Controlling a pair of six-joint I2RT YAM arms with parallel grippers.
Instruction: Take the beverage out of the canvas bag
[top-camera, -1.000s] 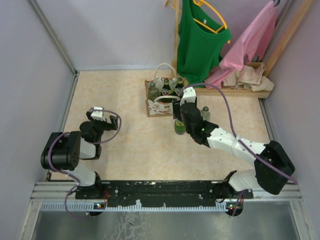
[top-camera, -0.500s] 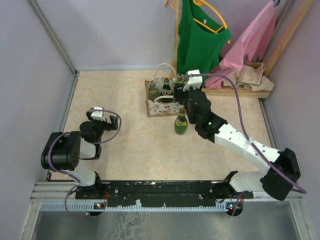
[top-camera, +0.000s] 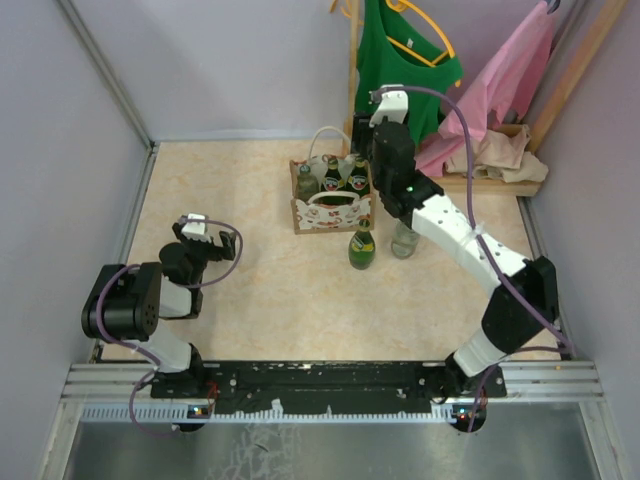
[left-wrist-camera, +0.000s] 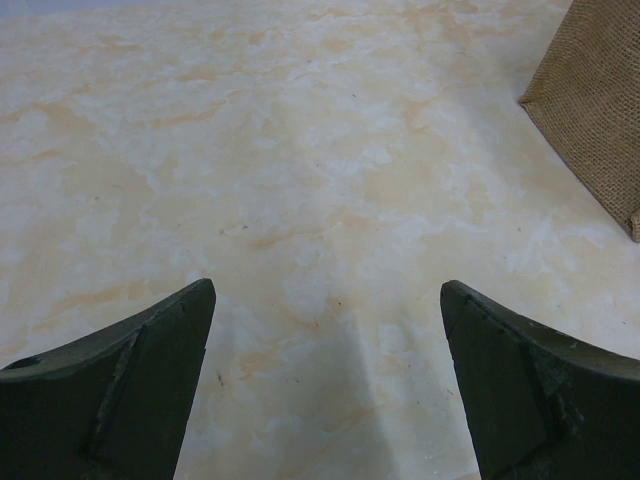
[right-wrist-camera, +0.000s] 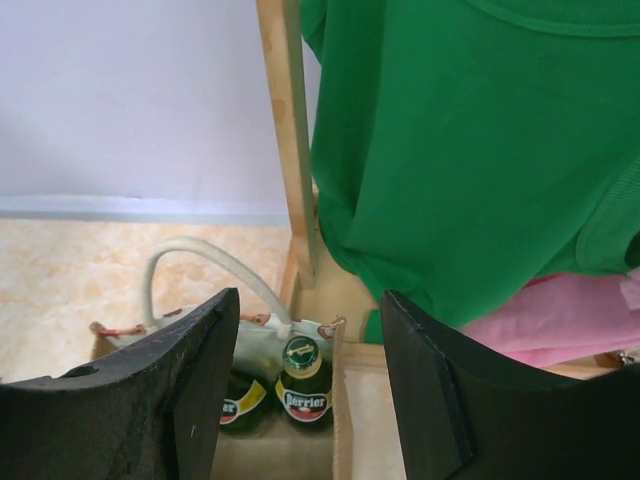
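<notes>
The bottle's dark green cap (top-camera: 360, 161) (right-wrist-camera: 301, 350) is facing up below, between the bag's side and another bottle. My right gripper should next tilt its fingers down and lower them around the cap.
The tan canvas bag (top-camera: 328, 196) with white handles stands at the back middle of the floor, several green bottles (top-camera: 331, 172) upright inside. Two more bottles stand outside it: a dark green one (top-camera: 360, 248) in front and a paler one (top-camera: 404, 240) to its right. My right gripper (top-camera: 366, 146) is open and empty above the bag's right rear corner. In the right wrist view its jaws frame a green Perrier bottle (right-wrist-camera: 303, 382) inside the bag (right-wrist-camera: 340, 440). My left gripper (top-camera: 195, 237) is open and empty, far left; a bag corner (left-wrist-camera: 598, 110) shows in its view.
A wooden clothes rack (top-camera: 352, 70) stands right behind the bag, with a green top (top-camera: 400, 75) and a pink garment (top-camera: 495, 85) hanging over a low shelf (top-camera: 480, 182) of folded cloth. Grey walls close the sides.
My right gripper has let go of the dark green bottle in front of the bag, then risen and moved back over the bag's right rear corner. The left arm has not moved.
</notes>
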